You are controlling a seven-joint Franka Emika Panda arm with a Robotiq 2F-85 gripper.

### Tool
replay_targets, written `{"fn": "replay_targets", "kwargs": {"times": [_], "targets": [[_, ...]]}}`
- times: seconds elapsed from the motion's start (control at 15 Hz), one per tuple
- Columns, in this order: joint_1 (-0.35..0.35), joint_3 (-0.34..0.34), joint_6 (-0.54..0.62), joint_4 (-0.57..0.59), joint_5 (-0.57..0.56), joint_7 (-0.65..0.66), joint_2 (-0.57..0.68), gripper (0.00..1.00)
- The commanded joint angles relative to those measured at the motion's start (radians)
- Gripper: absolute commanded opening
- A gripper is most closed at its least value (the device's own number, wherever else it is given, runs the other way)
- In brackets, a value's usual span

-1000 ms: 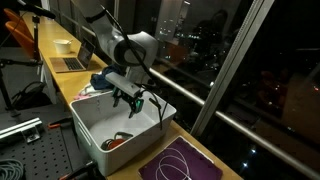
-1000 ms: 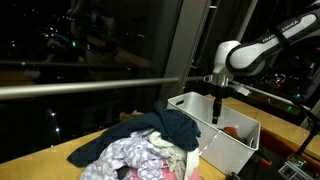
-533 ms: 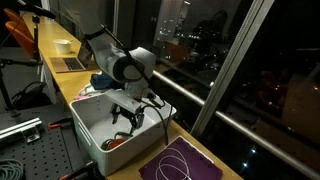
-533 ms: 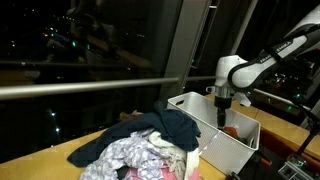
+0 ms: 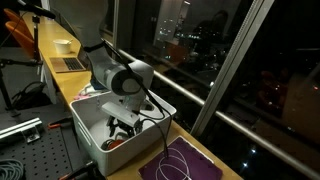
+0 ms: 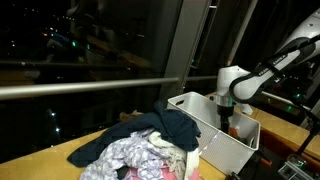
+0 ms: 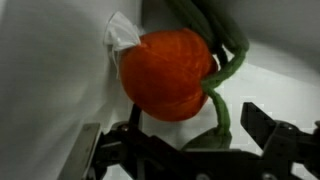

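My gripper stays low and closes its fingers on the green stem beside the orange-red body next.
My gripper [image 5: 122, 128] reaches down inside a white bin [image 5: 92, 112], also seen in an exterior view [image 6: 200, 108]. In the wrist view the open jaws [image 7: 190, 150] hover just above an orange-red plush toy [image 7: 168, 72] with green stems [image 7: 222, 100], lying on the bin's white floor against a wall. The toy shows as a red patch in the bin in both exterior views [image 5: 116, 143] [image 6: 232, 130]. The jaws hold nothing.
A pile of clothes, dark blue and floral [image 6: 150, 140], lies on the counter beside the bin. A purple mat with a white cord [image 5: 185, 163] lies next to the bin. A laptop [image 5: 68, 63] sits farther along the counter. Glass windows with a railing [image 5: 235, 115] are behind.
The gripper has gone down from above the bin's rim into the bin, toward the orange-red toy. The jaws stay open.
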Motion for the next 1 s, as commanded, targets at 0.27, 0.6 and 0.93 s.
{"fn": "replay_targets", "kwargs": {"times": [0.27, 0.6, 0.93], "targets": [[-0.037, -0.017, 0.039, -0.003, -0.036, -0.009, 0.031, 0.96], [-0.045, -0.009, 0.036, -0.008, -0.031, -0.01, 0.026, 0.52], [-0.043, 0.028, 0.025, -0.075, 0.007, -0.015, -0.07, 0.16]]}}
